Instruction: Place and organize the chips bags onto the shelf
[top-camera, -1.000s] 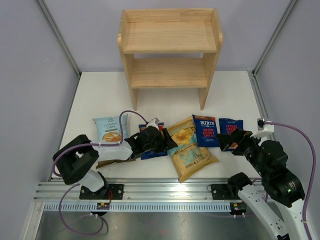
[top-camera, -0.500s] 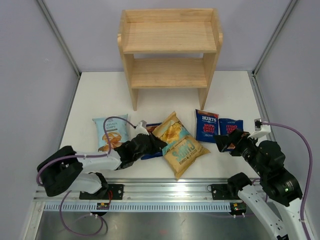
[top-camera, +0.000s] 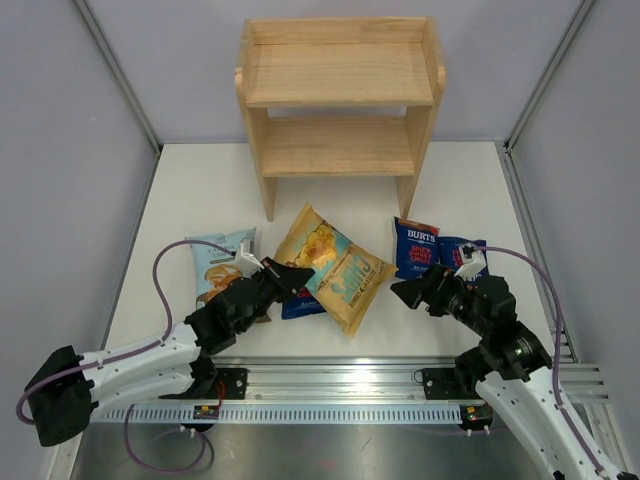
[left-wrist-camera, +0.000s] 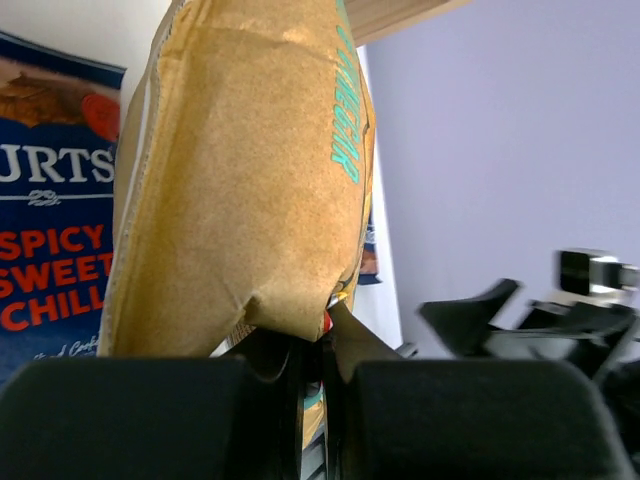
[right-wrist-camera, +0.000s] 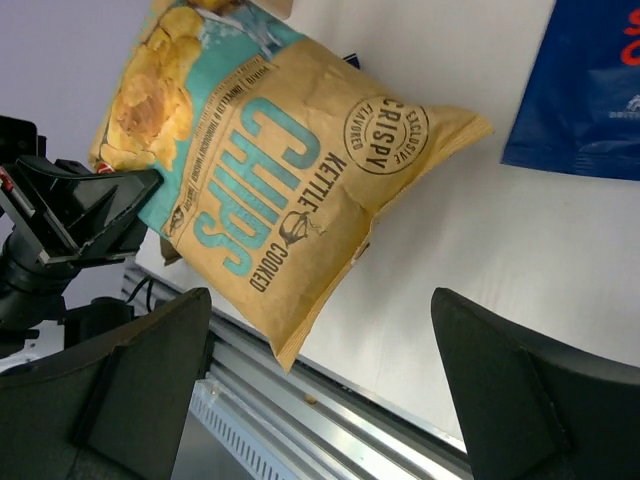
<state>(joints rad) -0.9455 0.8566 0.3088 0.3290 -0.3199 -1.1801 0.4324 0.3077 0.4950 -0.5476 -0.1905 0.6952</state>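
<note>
The yellow chips bag's lower edge (top-camera: 375, 291) (right-wrist-camera: 398, 193) hangs free, so my right gripper should go left in the top view and turn its open fingers onto it.
My left gripper (top-camera: 293, 276) is shut on the near left edge of the larger yellow chips bag (top-camera: 332, 266), which is lifted and tilted above the table. In the left wrist view the bag's brown back (left-wrist-camera: 240, 180) rises from the closed jaws (left-wrist-camera: 315, 345). My right gripper (top-camera: 408, 292) stands open just right of the bag, with nothing between its fingers (right-wrist-camera: 140, 380); the bag's front (right-wrist-camera: 290, 180) takes up the upper left of that view. Two dark-blue Burts bags (top-camera: 415, 247) (top-camera: 462, 255) lie at the right and a third (top-camera: 298, 304) lies under the yellow bag. The Cassava bag (top-camera: 218, 262) lies at the left. The wooden shelf (top-camera: 340, 100) stands at the back.
A metal rail (top-camera: 340, 385) runs along the table's near edge, holding both arm bases. Grey walls close in the left and right sides. White tabletop (top-camera: 340, 215) lies between the bags and the shelf's feet.
My left gripper has shut on the yellow bag, lifted it and carried it left and toward the shelf. The right arm has swung in toward the middle, still open.
</note>
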